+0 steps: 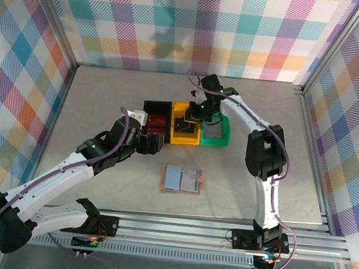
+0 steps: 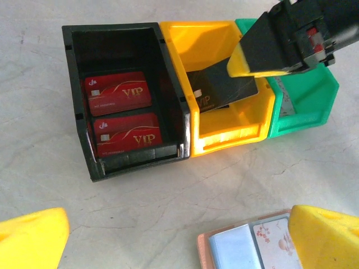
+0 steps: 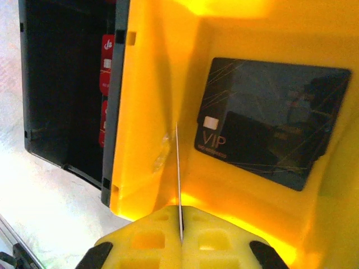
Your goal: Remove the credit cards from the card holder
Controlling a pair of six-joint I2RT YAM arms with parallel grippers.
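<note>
My right gripper should move down toward the bottom of the yellow bin below it and let go of the edge-on card there, because a black VIP card is inside.
The card holder (image 1: 182, 179) lies spread open on the table, tan-edged with pale blue pockets; in the left wrist view (image 2: 235, 249) a flower-printed card (image 2: 274, 238) sits in its right pocket. My left gripper (image 1: 154, 144) hovers open between the bins and the holder, its yellow fingertips (image 2: 33, 235) wide apart with nothing between them. My right gripper (image 3: 180, 224) is shut on a thin card seen edge-on over the yellow bin (image 3: 146, 112). A black VIP credit card (image 3: 269, 117) lies flat inside that bin. A black card (image 2: 221, 89) shows at the right gripper's fingertip.
Three bins stand in a row: black (image 2: 76, 101), yellow (image 2: 224, 137) and green (image 2: 314, 106). Two red VIP cards (image 2: 118, 92) lie in the black bin. A grey card (image 2: 283, 103) lies in the green one. Bare table lies in front of the bins.
</note>
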